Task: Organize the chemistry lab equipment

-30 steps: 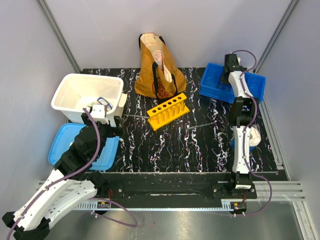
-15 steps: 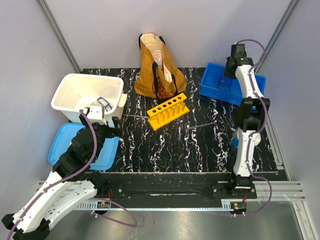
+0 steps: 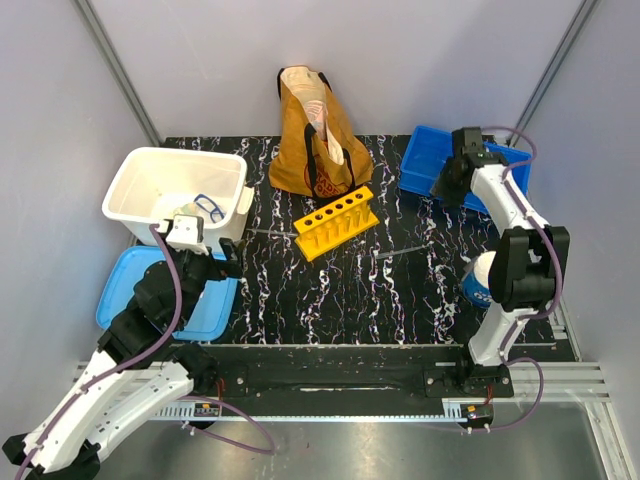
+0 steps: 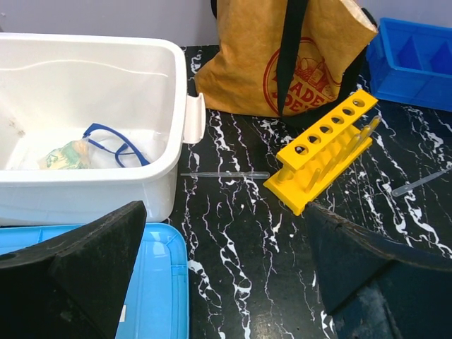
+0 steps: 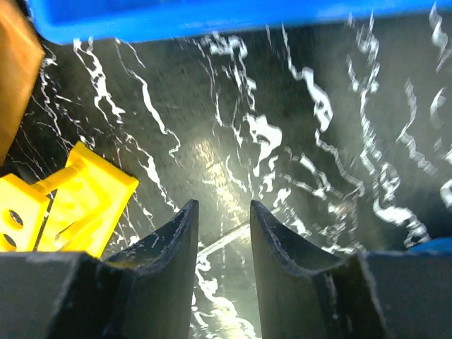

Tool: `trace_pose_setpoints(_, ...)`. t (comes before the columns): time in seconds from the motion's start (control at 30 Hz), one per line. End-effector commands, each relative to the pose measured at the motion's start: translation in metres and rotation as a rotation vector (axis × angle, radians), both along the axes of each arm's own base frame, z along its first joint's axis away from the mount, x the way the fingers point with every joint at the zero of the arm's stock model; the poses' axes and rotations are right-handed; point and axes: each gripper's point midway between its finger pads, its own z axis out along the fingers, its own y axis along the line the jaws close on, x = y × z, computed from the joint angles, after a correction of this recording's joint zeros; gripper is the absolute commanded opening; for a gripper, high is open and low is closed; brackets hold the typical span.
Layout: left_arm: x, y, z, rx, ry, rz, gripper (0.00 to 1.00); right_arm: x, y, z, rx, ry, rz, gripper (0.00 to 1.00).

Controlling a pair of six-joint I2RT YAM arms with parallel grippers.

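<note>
Next, my right gripper moves down and back from the blue bin toward the rack, turning its fingers onto the thin pipette (image 3: 402, 251) (image 5: 227, 239) slanted below them.
The yellow test-tube rack (image 3: 337, 222) stands mid-table in front of the tote bag; the left wrist view shows this rack (image 4: 325, 152) ahead to the right. A thin clear pipette (image 4: 224, 174) lies between rack and white bin. A second thin tube (image 3: 400, 252) lies right of the rack. My left gripper (image 4: 222, 275) is open wide and empty, high over the table by the blue lid. My right gripper (image 3: 445, 188) hovers at the blue bin's near edge, jaws apart and empty (image 5: 223, 208), with the thin tube (image 5: 222, 244) on the table below them.
The white bin (image 3: 130, 180) at the left holds blue-framed goggles (image 4: 116, 145) and a small packet. A blue lid (image 3: 125, 285) lies before it. A mustard tote bag (image 3: 315, 140) stands at the back, a blue bin (image 3: 420, 165) at back right. A blue-and-white object (image 3: 478, 282) sits by the right arm.
My right gripper has come back from over the blue bin to its near edge and its jaws have parted. My left arm has drawn back slightly, still open.
</note>
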Motion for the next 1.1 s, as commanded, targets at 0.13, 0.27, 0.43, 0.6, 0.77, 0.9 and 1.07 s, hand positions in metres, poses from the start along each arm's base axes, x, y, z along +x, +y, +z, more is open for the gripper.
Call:
trace_pose_setpoints(0.13,-0.007,-0.005,0.029,-0.084,-0.066,-0.047,0.98,-0.048,0.060,-0.023,0.287,0.105,-0.291,0.40)
trace_pose_setpoints(0.27,-0.007,-0.005,0.028,-0.079,-0.060,-0.046,0.98,-0.066,0.080,-0.036,0.278,0.175,-0.382,0.38)
trace_pose_setpoints(0.43,-0.007,-0.005,0.026,-0.074,-0.055,-0.046,0.98,-0.082,0.092,-0.047,0.294,0.269,-0.483,0.38)
trace_pose_setpoints(0.6,-0.006,-0.005,0.025,-0.075,-0.052,-0.044,0.98,-0.091,0.099,-0.061,0.312,0.316,-0.554,0.38)
trace_pose_setpoints(0.77,-0.006,-0.006,0.024,-0.072,-0.048,-0.047,0.98,-0.093,0.098,-0.078,0.311,0.334,-0.603,0.39)
trace_pose_setpoints(0.9,-0.006,-0.006,0.024,-0.071,-0.049,-0.046,0.98,-0.096,0.097,-0.093,0.300,0.368,-0.633,0.39)
trace_pose_setpoints(1.07,-0.006,-0.005,0.025,-0.072,-0.052,-0.040,0.98,-0.094,0.098,-0.108,0.284,0.397,-0.651,0.38)
